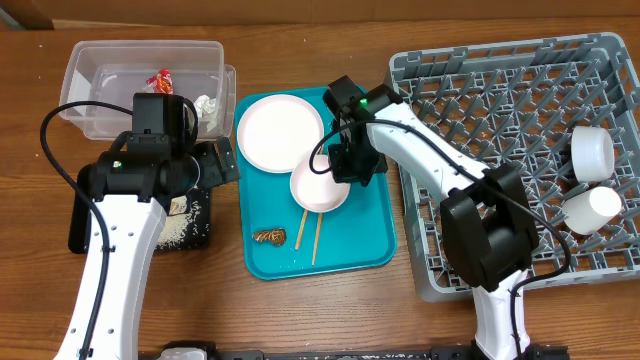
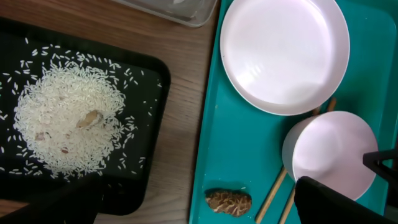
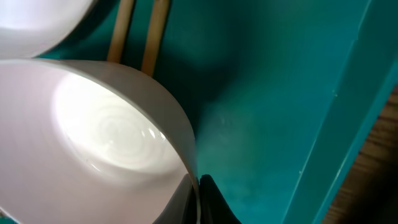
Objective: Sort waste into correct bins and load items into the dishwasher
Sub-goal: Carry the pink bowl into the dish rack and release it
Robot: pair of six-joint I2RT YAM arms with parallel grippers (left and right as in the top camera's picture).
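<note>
The grey dish rack's far part is free, so my right gripper needs to lift the bowl outward next and lower it toward the rack's white bowl.
My right gripper is shut on the rim of a white bowl on the teal tray; the right wrist view shows both fingers pinching the bowl's wall. A white plate lies beside it. Wooden chopsticks and a brown food scrap lie in front. My left gripper is open and empty, above the gap between the black tray with rice and the teal tray. The clear tub holds a red wrapper and a white tissue.
The grey dish rack stands at the right and holds a white bowl and a small white cup near its right edge. The teal tray's raised rim runs close to the right of the held bowl.
</note>
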